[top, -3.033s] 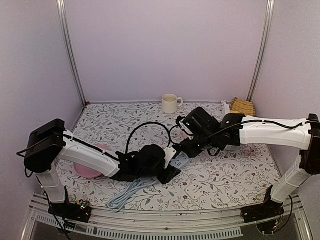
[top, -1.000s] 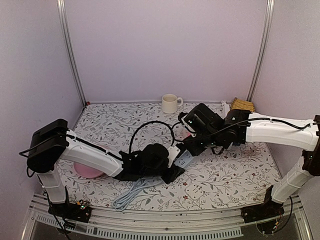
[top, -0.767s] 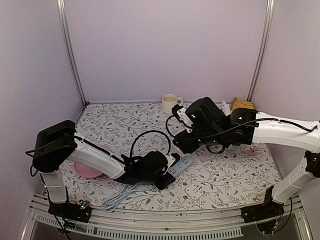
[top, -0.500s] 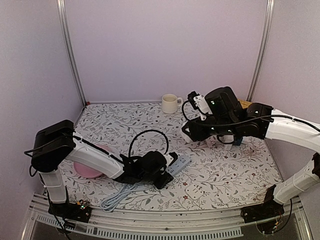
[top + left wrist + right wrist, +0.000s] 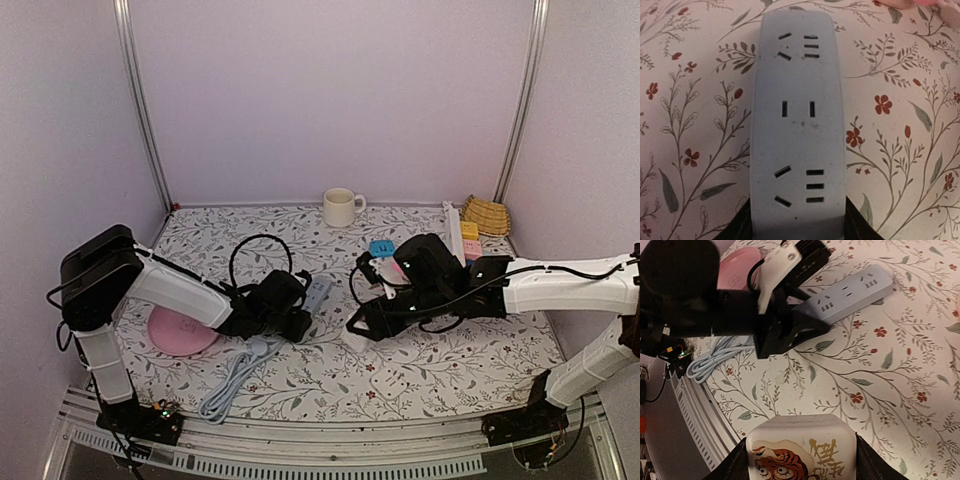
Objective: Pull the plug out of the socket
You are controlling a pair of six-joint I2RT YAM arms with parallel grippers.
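The power strip's outlets are already empty. The plug needs to come back and down next with my right gripper, onto the clear tablecloth by the table's front edge (image 5: 340,388), to be released there.
The socket is a pale grey power strip (image 5: 797,130) lying flat on the flowered tablecloth; all its outlets are empty. My left gripper (image 5: 797,225) is shut on its near end, with a dark finger (image 5: 740,227) on each side. In the top view the strip (image 5: 317,291) lies left of centre, with the left gripper (image 5: 298,320) at its near end. The plug (image 5: 801,450) is a white block with a tiger picture. My right gripper (image 5: 801,445) is shut on it and holds it well above the cloth, apart from the strip (image 5: 850,292). The right gripper (image 5: 362,325) partly hides the plug from above.
The strip's light blue cable (image 5: 235,375) trails toward the front edge. A pink plate (image 5: 180,330) lies at the left, a cream mug (image 5: 340,207) at the back, a woven basket (image 5: 487,214) and small coloured blocks (image 5: 381,247) at the back right. A white tag (image 5: 383,383) lies near front.
The right gripper pulled the plug out of the strip, rose toward the back, then came down to the strip's right. The left gripper carried the strip leftward and turned it.
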